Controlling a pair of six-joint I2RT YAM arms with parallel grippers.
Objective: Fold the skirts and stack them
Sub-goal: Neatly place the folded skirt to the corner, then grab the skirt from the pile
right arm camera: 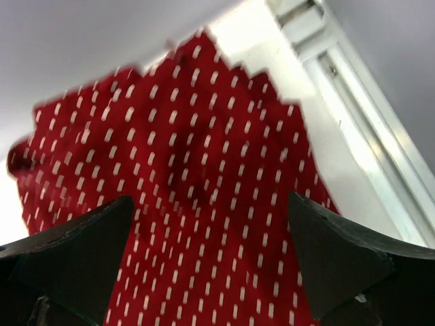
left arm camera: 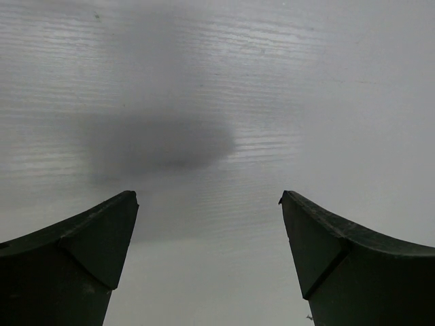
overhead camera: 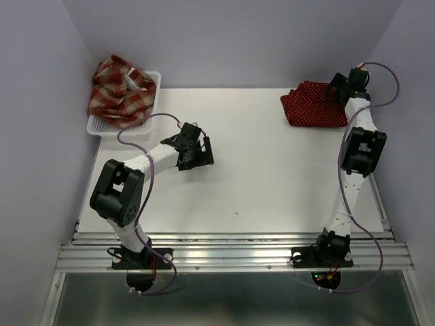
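Note:
I should swing my left gripper outward and to the left in the top view, onto the plaid skirt's near right edge, since the plaid skirt (overhead camera: 129, 100) is bunched in the basket (overhead camera: 102, 127).
A dark red polka-dot skirt (overhead camera: 311, 105) lies folded flat at the table's far right corner. My right gripper (overhead camera: 342, 87) hovers just above its right part, jaws spread wide with nothing between them; the right wrist view shows the dotted skirt (right arm camera: 204, 197) filling the space below the open fingers (right arm camera: 88, 244). A red-and-cream plaid skirt (overhead camera: 121, 89) sits bunched up in the white mesh basket (overhead camera: 102, 127) at the far left. My left gripper (overhead camera: 198, 151) is open over bare table (left arm camera: 217, 136) at left centre, holding nothing.
The basket stands at the table's far left corner against the grey wall. Metal rails (overhead camera: 231, 248) run along the near edge where both arm bases are bolted. A rail edge (right arm camera: 360, 129) borders the table right of the dotted skirt.

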